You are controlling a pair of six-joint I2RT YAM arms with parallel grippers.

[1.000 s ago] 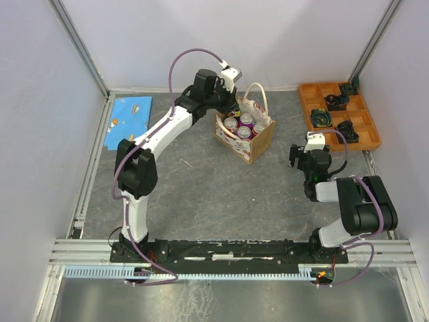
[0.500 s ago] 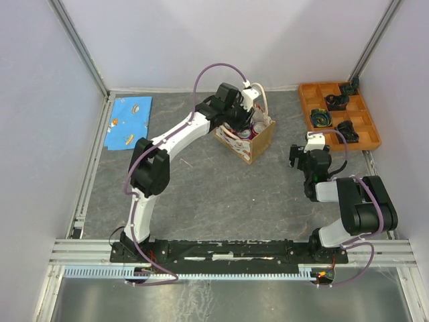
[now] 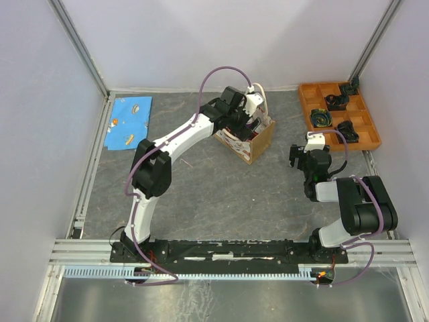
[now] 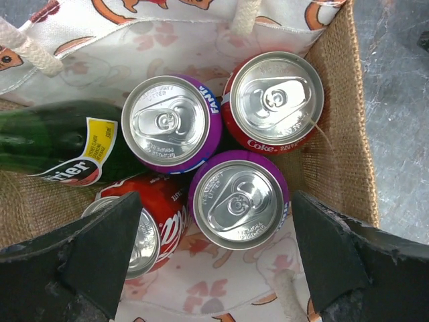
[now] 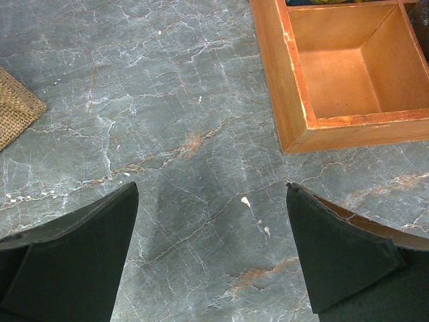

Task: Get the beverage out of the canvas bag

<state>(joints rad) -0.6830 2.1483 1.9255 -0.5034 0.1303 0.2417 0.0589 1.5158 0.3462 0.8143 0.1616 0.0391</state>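
Observation:
The nearer purple can's top point(image 4: 238, 204) is below my left gripper, so next I need to lower the gripper a little toward the right in the wrist view and close it around the top.
The tan canvas bag point(image 3: 259, 146) stands at the back middle of the table, white handles up. My left gripper point(image 3: 249, 118) hovers over its mouth, open, holding nothing. In the left wrist view the gripper point(image 4: 214, 258) looks straight down into the bag point(image 4: 343, 127). Inside stand two purple cans point(image 4: 240, 200) point(image 4: 171, 124) and two red cans point(image 4: 275, 100) point(image 4: 144, 231), with a green bottle point(image 4: 47, 144) lying on the left. The nearer purple can sits between the lines of my fingertips, below them. My right gripper point(image 3: 303, 155) point(image 5: 211, 251) stays open over bare table.
An orange compartment tray point(image 3: 305, 111) with dark parts sits at the back right; its corner point(image 5: 295, 107) lies close ahead of the right gripper. A blue sheet point(image 3: 131, 121) lies at the back left. Walls enclose the table on three sides.
The left arm has moved from above the bag's back left end to above its middle. Its jaws, shut earlier, now stand wide open. The right arm has not moved.

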